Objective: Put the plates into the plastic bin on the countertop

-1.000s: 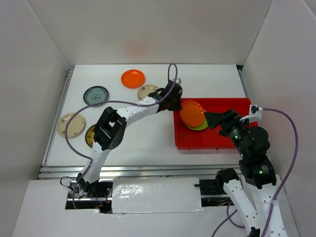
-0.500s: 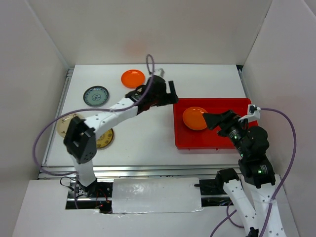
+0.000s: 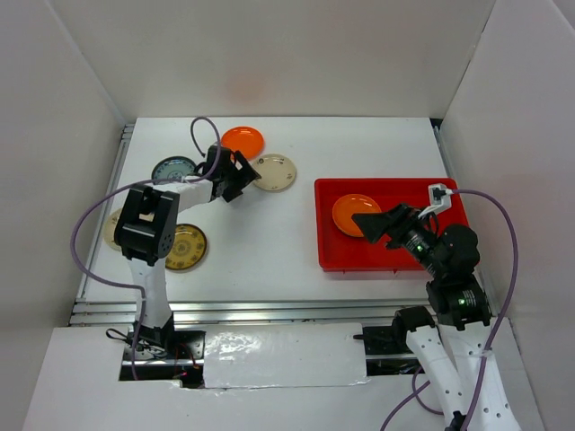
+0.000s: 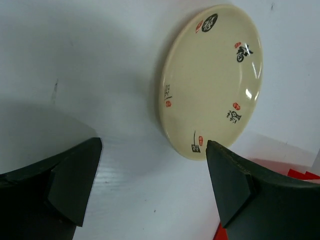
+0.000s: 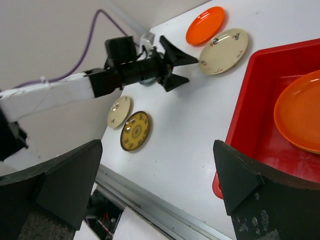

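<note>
Next, my left gripper slides outward and toward the cream plate, bringing its open fingers around the plate's rim facing it, because that rim lies ahead of the fingers.
The red plastic bin [image 3: 409, 256] stands at the right of the white countertop [image 3: 269, 233] and holds an orange plate [image 3: 349, 214]. My left gripper [image 3: 244, 177] is open and empty, low over the countertop just left of a cream plate [image 3: 275, 171]. That cream plate [image 4: 212, 75] lies ahead of the left fingers [image 4: 75, 175]. Behind it sits a second orange plate [image 3: 243, 140]. A grey-blue plate [image 3: 171, 167], a brown-gold plate [image 3: 184, 247] and another cream plate [image 3: 115, 230] lie at the left. My right gripper [image 3: 370, 226] hangs open over the bin's left part.
The left arm's white links and purple cable [image 3: 90, 224] stretch over the plates at the left. Metal rails [image 3: 225, 310] run along the near edge. White walls close in the back and both sides. The bin's inside, with the orange plate [image 5: 245, 100], fills the right of the right wrist view.
The left gripper let go of the orange plate in the bin, opened, and swung back left to the cream plate. The right gripper shifted slightly left over the bin.
</note>
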{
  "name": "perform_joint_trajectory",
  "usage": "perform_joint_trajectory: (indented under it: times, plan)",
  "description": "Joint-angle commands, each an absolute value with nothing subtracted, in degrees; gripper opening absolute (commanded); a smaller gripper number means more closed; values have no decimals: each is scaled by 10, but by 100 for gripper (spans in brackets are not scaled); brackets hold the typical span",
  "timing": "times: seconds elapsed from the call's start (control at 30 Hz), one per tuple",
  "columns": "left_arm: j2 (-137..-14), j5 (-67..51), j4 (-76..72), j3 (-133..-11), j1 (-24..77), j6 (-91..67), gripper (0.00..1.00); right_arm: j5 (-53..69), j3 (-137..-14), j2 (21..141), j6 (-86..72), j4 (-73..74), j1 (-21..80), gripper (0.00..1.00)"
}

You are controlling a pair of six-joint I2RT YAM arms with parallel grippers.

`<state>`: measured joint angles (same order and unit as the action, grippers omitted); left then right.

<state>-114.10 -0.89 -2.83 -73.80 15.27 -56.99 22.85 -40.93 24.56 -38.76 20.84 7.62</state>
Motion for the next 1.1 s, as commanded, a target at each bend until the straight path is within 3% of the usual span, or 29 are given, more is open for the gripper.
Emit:
perform_joint_trajectory:
  times: [0.0,0.17,0.23,0.27,0.43,0.5,0.57,0.7,0.87,0.97,1.07]
  plan:
    - [-1163,-81,-149,-766,148,-556,99,292,-417,254,-365,159,69,100]
    - [-1250,-93,-94,-837,134,-554,90,297,-421,260,-352,161,64,100]
    - [-1265,-92,-86,-839,131,-562,80,283,-430,263,-342,182,60,100]
    - [-1275,-91,-88,-835,130,-564,69,280,-433,260,-340,185,59,100]
    - [-1300,-91,-102,-818,126,-582,56,287,-446,261,-338,189,52,100]
    - [-1300,-90,-103,-817,126,-582,22,288,-447,264,-339,189,52,100]
    - [-1284,-83,-88,-816,129,-570,0,289,-450,265,-341,188,51,100]
    - [-1159,-30,-43,-761,152,-550,0,283,-453,261,-340,194,48,100]
    - [-910,163,73,-707,268,-518,0,246,-456,250,-345,205,48,100]
    - [-896,108,76,-731,324,-484,0,190,-464,250,-362,224,47,100]
    - [-964,66,121,-804,373,-464,0,141,-482,247,-383,253,44,100]
